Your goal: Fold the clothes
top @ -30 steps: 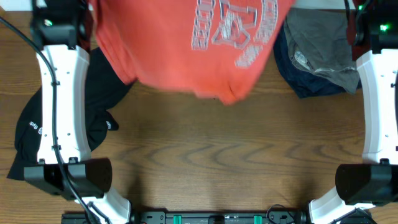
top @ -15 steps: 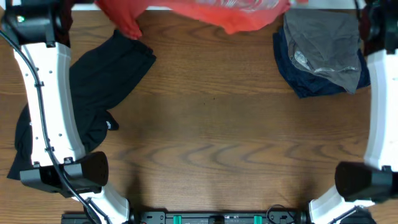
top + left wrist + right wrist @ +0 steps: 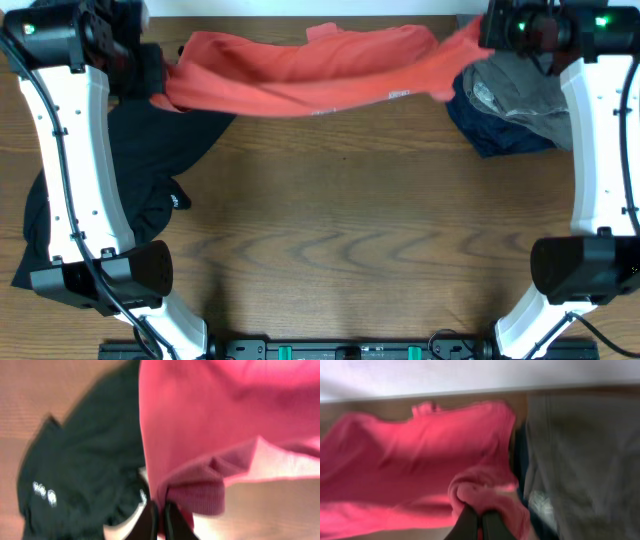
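The robot should bring its left gripper back and down to the bare wood beside the black top and let go of the hem, since the shirt still hangs between both grippers.
The orange-red T-shirt hangs stretched between both grippers along the table's far edge, sagging in the middle, its lettering mostly hidden. My left gripper is shut on its left end, and my right gripper is shut on its right end. The shirt also fills the left wrist view and the right wrist view. The black top with a small white logo lies crumpled at the left, partly under the left arm.
A pile of grey and navy garments lies at the far right, under the right arm; it shows in the right wrist view. Bare wood table spans the middle and front.
The shirt, held high and spread facing the camera a second ago, has swung back and dropped to the table's far edge. Both arms moved back and down with it.
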Controlling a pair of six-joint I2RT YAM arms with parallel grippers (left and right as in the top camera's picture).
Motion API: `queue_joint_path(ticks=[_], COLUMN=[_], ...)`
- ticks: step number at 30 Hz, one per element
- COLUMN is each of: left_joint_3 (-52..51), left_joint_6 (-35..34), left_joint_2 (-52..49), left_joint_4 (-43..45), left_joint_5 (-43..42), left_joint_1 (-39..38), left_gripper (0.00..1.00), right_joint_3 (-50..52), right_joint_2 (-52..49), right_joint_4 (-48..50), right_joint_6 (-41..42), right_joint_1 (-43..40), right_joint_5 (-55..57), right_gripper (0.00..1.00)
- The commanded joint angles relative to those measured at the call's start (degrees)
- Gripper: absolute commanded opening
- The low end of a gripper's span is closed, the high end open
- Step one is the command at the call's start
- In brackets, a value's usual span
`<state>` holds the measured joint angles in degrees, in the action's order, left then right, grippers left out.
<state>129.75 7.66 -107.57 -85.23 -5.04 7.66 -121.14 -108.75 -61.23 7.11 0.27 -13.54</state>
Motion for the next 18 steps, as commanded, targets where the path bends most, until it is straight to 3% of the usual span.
queue_joint_path(ticks=[1,5,10,18], left_joint_3=[0.2,0.17,-3.37,-21.09], left_joint_6=[-0.7,-0.96,-3.58,-8.02], left_joint_2=[0.09,0.09,1.97,12.52], left_joint_4=[-5.05,-11.56,-11.58,-10.51], left_joint_5=[-0.52,-0.52,-0.52,5.77], left_joint_1=[0.24,0.26,0.24,0.33], left_gripper=[0.06,0.06,0.06,0.06], right_joint_3=[-1.01,-1.01,-1.01,-0.94], right_joint_2=[3.89,5.42,7.02,7.61], right_joint_4=[-4.9,-12.7,-20.55,-28.94], right_joint_6=[-1.27,-2.12,-2.75,-2.89], right_joint_1=[-0.02,-0.33,-1.05,-1.44], right_joint_5=[-0.92,-1.09,-1.05,-0.02], right_gripper=[0.01,0.01,0.01,0.01])
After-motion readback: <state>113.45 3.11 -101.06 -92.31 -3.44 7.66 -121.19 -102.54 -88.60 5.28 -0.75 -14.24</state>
